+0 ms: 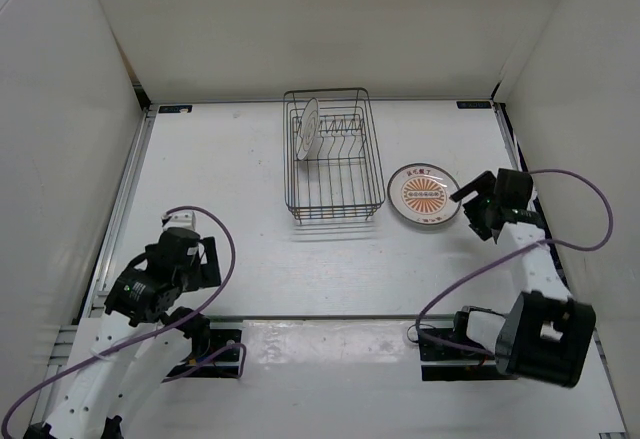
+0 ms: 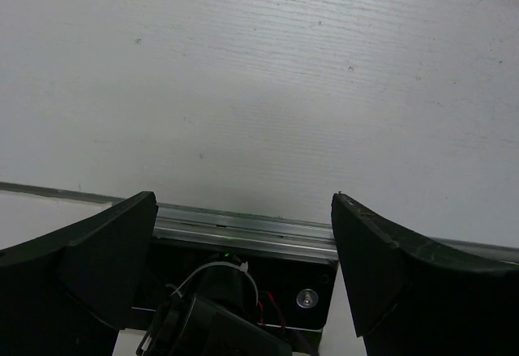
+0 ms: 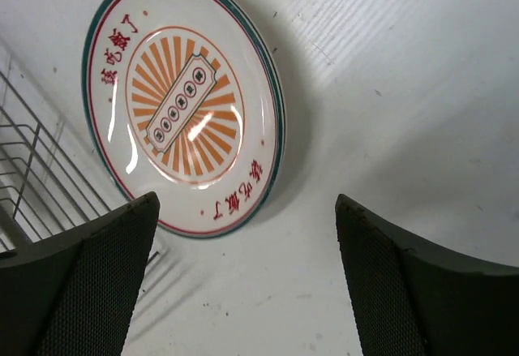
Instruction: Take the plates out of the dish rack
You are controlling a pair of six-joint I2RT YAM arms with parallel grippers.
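Observation:
The robot's left gripper will next move outward and to the right in the top view, onto the white plate's near rim [image 1: 303, 149], because this is the only plate standing in the rack [image 1: 372, 151].
The dark wire dish rack [image 1: 372, 151] stands at the table's middle back. One white plate [image 1: 310, 127] stands upright between its prongs at the back left. A plate with an orange sunburst centre [image 1: 424, 194] lies flat on the table just right of the rack. In the right wrist view this plate [image 3: 182, 100] shows a second rim under its right edge. My right gripper [image 1: 470, 214] hovers at that plate's right side, open [image 3: 247, 206], with nothing between its fingers. My left gripper [image 1: 205, 264] is far off at the near left, open [image 2: 243, 202] and empty.
White walls close in the table on three sides. A metal rail [image 2: 243, 226] and the left arm's base lie under the left gripper. The rack's wires [image 3: 32, 178] show at the left edge of the right wrist view. Purple cables [image 1: 585, 204] loop beside both arms.

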